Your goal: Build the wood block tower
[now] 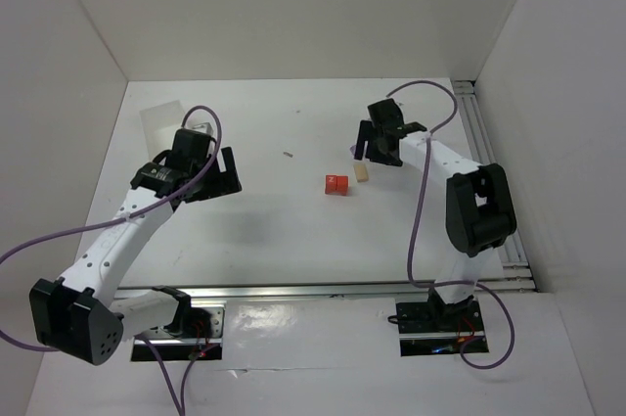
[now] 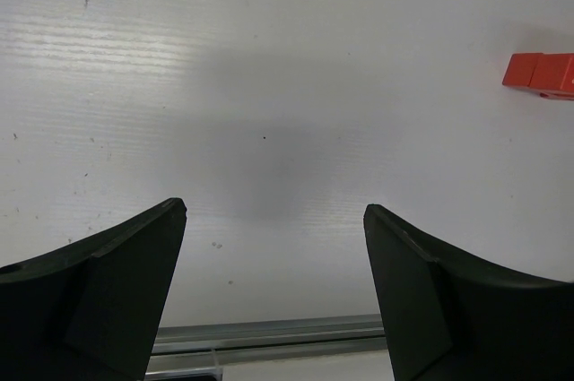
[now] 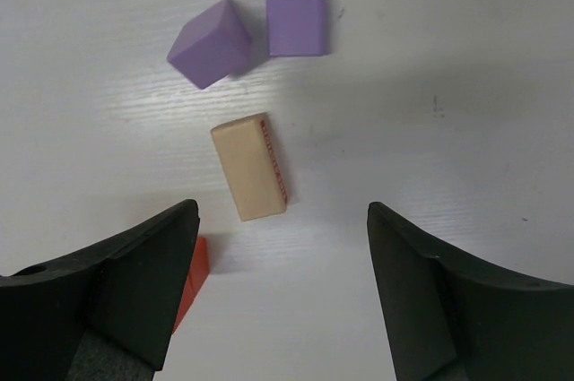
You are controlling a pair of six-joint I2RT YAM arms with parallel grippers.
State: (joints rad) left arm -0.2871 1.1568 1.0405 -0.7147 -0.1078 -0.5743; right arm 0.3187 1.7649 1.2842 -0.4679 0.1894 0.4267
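My right gripper should move down onto the tan block [image 1: 362,172] [image 3: 250,168] with its open fingers around it. That block is below the fingers, apart from the lilac cubes.
The blocks lie loose on the white table, none stacked. A red-orange block [image 1: 335,184] sits mid-table, and it shows at the right edge of the left wrist view [image 2: 543,73]. A pale tan block [image 1: 362,172] lies flat just right of it. In the right wrist view the tan block [image 3: 250,168] lies ahead of the jaws, with two lilac cubes [image 3: 210,43] [image 3: 297,26] beyond it. The red-orange block [image 3: 195,275] peeks out beside the left finger. My right gripper [image 3: 282,211] [image 1: 372,152] hovers open over these blocks, holding nothing. My left gripper [image 2: 273,211] [image 1: 217,173] is open over bare table, well left of the blocks.
A translucent white box [image 1: 161,117] stands at the back left behind the left arm. A tiny dark speck [image 1: 289,154] lies mid-table. Metal rails run along the near edge [image 1: 323,289] and the right side [image 1: 489,161]. White walls enclose the table.
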